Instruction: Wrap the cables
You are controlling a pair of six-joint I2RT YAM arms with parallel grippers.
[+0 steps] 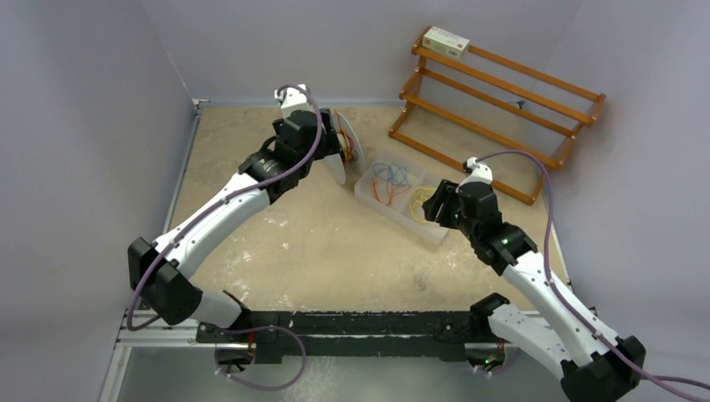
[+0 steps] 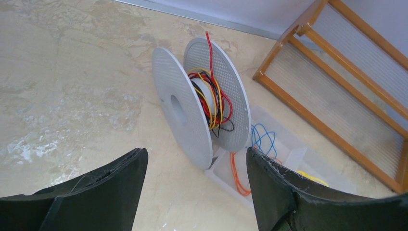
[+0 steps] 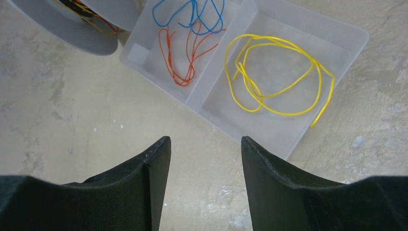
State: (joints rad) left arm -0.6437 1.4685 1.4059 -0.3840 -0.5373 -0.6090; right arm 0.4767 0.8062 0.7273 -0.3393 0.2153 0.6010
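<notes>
The yellow cable's end by the tray's divider (image 3: pixel 235 76) lies loose inside the tray. Next, my right gripper moves outward over the tray's near rim and down onto that end of the cable.
A loose yellow cable (image 3: pixel 315 65) lies coiled in the right compartment of a clear tray (image 3: pixel 337 30); it also shows in the top view as the yellow cable (image 1: pixel 421 199). My right gripper (image 3: pixel 206 139) hovers open just in front of the tray, nothing between its fingers. A white spool (image 2: pixel 192 110) stands on edge beside the tray's far end, with red, yellow and black wire tangled round its core and a red end sticking up. My left gripper (image 2: pixel 196 153) is open, a short way back from the spool, holding nothing.
Blue wire (image 3: pixel 187 14) and orange wire (image 3: pixel 185 62) lie in the tray's left compartment. A wooden rack (image 1: pixel 502 92) leans at the back right with a small box (image 1: pixel 445 40) on its top rail. Walls close the left and back.
</notes>
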